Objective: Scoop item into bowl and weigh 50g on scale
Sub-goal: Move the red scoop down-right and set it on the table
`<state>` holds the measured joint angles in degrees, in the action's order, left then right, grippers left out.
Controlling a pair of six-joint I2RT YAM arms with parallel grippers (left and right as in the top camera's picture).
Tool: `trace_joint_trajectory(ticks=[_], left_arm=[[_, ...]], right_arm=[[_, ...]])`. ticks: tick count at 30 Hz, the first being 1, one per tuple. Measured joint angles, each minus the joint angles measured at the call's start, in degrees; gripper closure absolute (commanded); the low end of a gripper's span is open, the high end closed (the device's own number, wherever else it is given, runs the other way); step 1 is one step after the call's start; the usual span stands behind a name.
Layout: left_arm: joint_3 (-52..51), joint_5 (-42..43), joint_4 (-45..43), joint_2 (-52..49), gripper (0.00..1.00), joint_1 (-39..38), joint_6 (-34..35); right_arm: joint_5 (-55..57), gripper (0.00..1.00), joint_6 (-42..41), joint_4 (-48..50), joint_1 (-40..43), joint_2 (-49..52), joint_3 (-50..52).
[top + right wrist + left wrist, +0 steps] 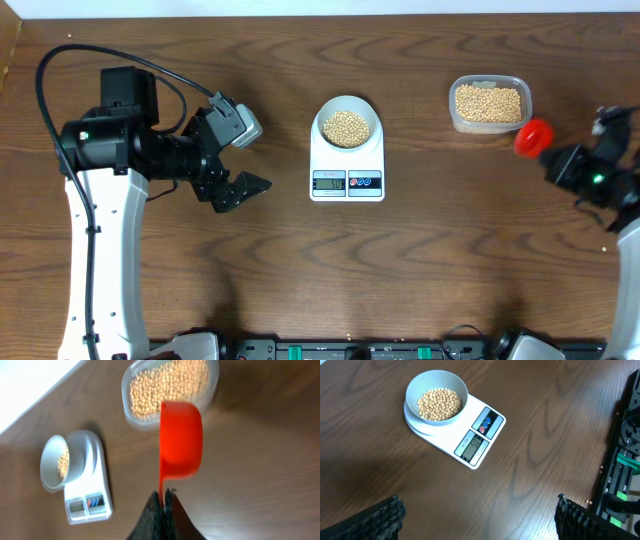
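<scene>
The scoop is to be released, so my right gripper should next lower back and toward the scale [347,176], as bare tabletop lies below it and to its left in the overhead view.
The pale bowl [347,124] sits on the white scale [347,176] at the table's middle and holds a layer of beige beans [346,128]. It also shows in the left wrist view [436,396] on the scale [480,435], and in the right wrist view [56,462]. My left gripper [240,160] is open and empty, left of the scale. My right gripper [164,494] is shut on the handle of a red scoop [180,440], held near the clear tub of beans [488,103] at the right.
The clear plastic tub [170,387] of beans stands at the back right. Black equipment runs along the table's front edge [620,460]. The right arm [600,175] is near the right edge.
</scene>
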<state>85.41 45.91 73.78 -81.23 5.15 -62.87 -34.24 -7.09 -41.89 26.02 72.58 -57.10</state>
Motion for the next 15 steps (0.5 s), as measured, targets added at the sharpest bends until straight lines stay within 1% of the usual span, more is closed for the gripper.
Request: trace_joint_trajectory(ticks=[5, 6, 7, 9, 13, 15], left_arm=[[0.0, 0.0, 0.0, 0.0, 0.02, 0.0, 0.0], [0.0, -0.1, 0.0, 0.0, 0.02, 0.0, 0.0], [0.0, -0.1, 0.0, 0.0, 0.02, 0.0, 0.0], [0.0, -0.2, 0.0, 0.0, 0.02, 0.0, 0.0], [0.0, -0.2, 0.0, 0.0, 0.02, 0.0, 0.0], [0.0, -0.2, 0.0, 0.0, 0.02, 0.0, 0.0]], right_arm=[[-5.0, 0.99, -9.2, 12.1, -0.6, 0.5, 13.9], [-5.3, 0.99, -9.9, 12.9, -0.7, 0.5, 14.9], [-5.8, 0.99, -10.9, 16.8, -0.9, 0.5, 17.6], [-6.3, 0.99, -12.6, 20.2, -1.0, 0.5, 21.0], [-6.8, 0.98, -17.3, 25.6, -1.0, 0.5, 26.8], [-7.1, 0.96, -18.5, 27.6, -1.0, 0.5, 29.0]])
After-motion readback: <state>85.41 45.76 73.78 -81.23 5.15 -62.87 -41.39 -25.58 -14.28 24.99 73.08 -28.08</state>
